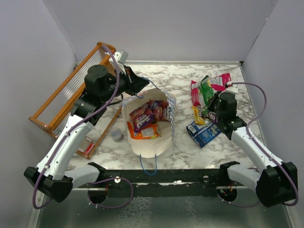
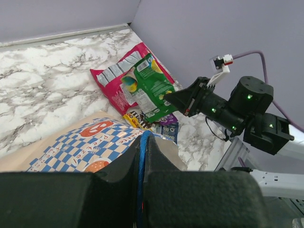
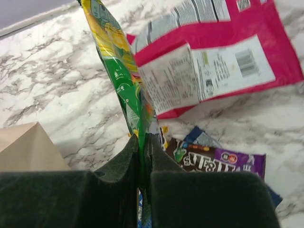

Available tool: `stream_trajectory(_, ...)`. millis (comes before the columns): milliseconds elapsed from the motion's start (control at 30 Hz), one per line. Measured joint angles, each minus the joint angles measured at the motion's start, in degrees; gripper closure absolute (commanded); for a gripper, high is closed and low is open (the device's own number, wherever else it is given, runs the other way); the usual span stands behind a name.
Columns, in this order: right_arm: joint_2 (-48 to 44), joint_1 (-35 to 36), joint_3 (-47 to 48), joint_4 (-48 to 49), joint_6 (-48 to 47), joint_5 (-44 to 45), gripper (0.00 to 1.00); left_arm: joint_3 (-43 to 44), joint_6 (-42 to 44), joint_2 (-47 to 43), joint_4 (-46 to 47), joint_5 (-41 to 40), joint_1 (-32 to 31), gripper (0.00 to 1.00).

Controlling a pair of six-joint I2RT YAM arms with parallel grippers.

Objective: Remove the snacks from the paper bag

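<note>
My right gripper moves down over the brown-purple packet [image 3: 213, 159] next and releases the held edge, since the green packet [image 3: 118, 61] still hangs above the snacks on the marble.
The checkered paper bag [image 1: 154, 147] lies open toward the camera, with purple [image 1: 145, 121], orange [image 1: 142, 134] and red [image 1: 159, 109] snacks inside. My left gripper [image 1: 137, 84] is at its far rim, shut on the blue string handle [image 2: 141, 156], with the bag's checkered side [image 2: 90, 147] just below. My right gripper [image 1: 212, 102] is shut on the edge of a green packet [image 3: 118, 61], holding it up over the pink-red pouch [image 3: 228, 52]. A yellow bar [image 1: 198, 115], a blue packet [image 1: 203, 133] and a brown-purple packet [image 3: 213, 159] lie on the marble beside it.
An orange wooden rack [image 1: 66, 102] leans at the left wall. A small grey-blue cup [image 1: 117, 135] stands just left of the bag. Grey walls close in the table at the back and on both sides. The bag's near handle [image 1: 148, 166] hangs toward the front rail.
</note>
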Motion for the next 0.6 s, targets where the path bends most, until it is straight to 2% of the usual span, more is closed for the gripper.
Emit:
stream_trajectory(233, 0.0, -9.3, -8.0, 0.6, 13.7, -9.8, 0.99, 0.7, -0.1, 0.9, -0.4, 0.2, 0.0, 1.0)
stream_trajectory(300, -0.6, -13.3, -10.3, 0.9, 16.3, -12.4, 0.94, 1.0, 0.0, 0.8, -0.4, 0.2, 0.0, 1.0)
stream_trajectory(367, -1.4, -16.3, -12.4, 0.8, 18.4, -13.9, 0.82, 1.1, 0.0, 0.8, -0.4, 0.2, 0.0, 1.0)
stream_trajectory(467, -2.3, -18.0, -14.0, -0.5, 20.3, -14.1, 0.57, 1.1, 0.0, 0.9, -0.4, 0.2, 0.0, 1.0)
stream_trajectory(533, -2.6, -18.3, -14.0, -1.7, 20.5, -13.9, 0.28, 1.1, 0.0, 0.9, -0.4, 0.3, 0.0, 1.0)
stream_trajectory(567, -2.8, -18.3, -14.0, -2.2, 20.3, -13.5, 0.16, 1.1, 0.0, 0.9, -0.4, 0.3, 0.0, 1.0)
stream_trajectory(600, -3.3, -18.3, -13.8, -3.1, 20.3, -12.7, 0.09, 1.1, 0.0, 0.9, -0.4, 0.4, 0.0, 1.0)
